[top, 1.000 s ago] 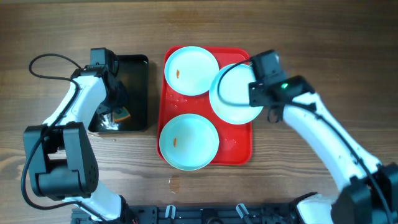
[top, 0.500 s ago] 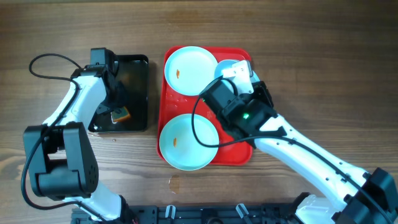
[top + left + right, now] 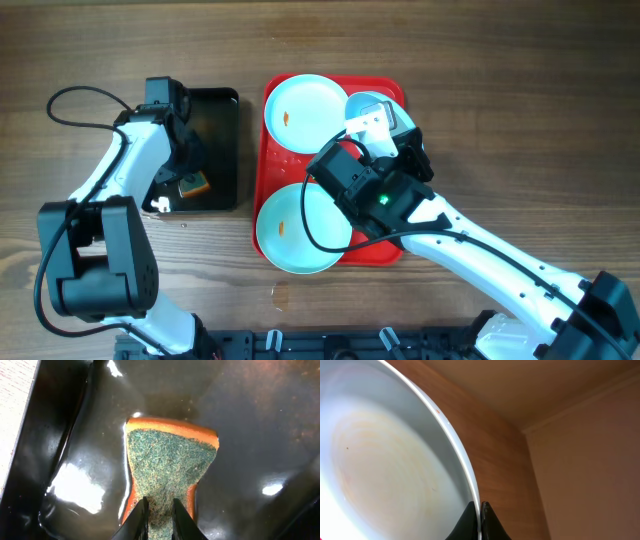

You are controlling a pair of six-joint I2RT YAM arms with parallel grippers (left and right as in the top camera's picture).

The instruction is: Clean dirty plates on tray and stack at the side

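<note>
Next, my right gripper carries the plate to the right in the overhead view, lowers it and releases it. Bare wooden table lies there beside the red tray.
The red tray (image 3: 283,166) holds two pale plates lying flat, each with a small orange smear: one at the back left (image 3: 303,112) and one at the front (image 3: 298,230). My right gripper (image 3: 374,119) is shut on the rim of the third plate (image 3: 361,102) and holds it tilted up over the tray's back right. My arm hides most of it. In the right wrist view the fingers (image 3: 481,510) pinch the rim of this plate (image 3: 385,460), which shows a faint smear. My left gripper (image 3: 160,510) is shut on an orange and green sponge (image 3: 170,455) in the black tray (image 3: 250,420).
The black tray (image 3: 222,110) stands left of the red tray, with the sponge (image 3: 193,184) and my left gripper (image 3: 183,172) in it. Its floor is wet and shiny. My right arm crosses over the red tray's front right. Bare wooden table (image 3: 520,90) lies to the right.
My right arm has swung in over the red tray and tipped the held plate up from flat. The sponge in my left gripper has stayed still in the black tray.
</note>
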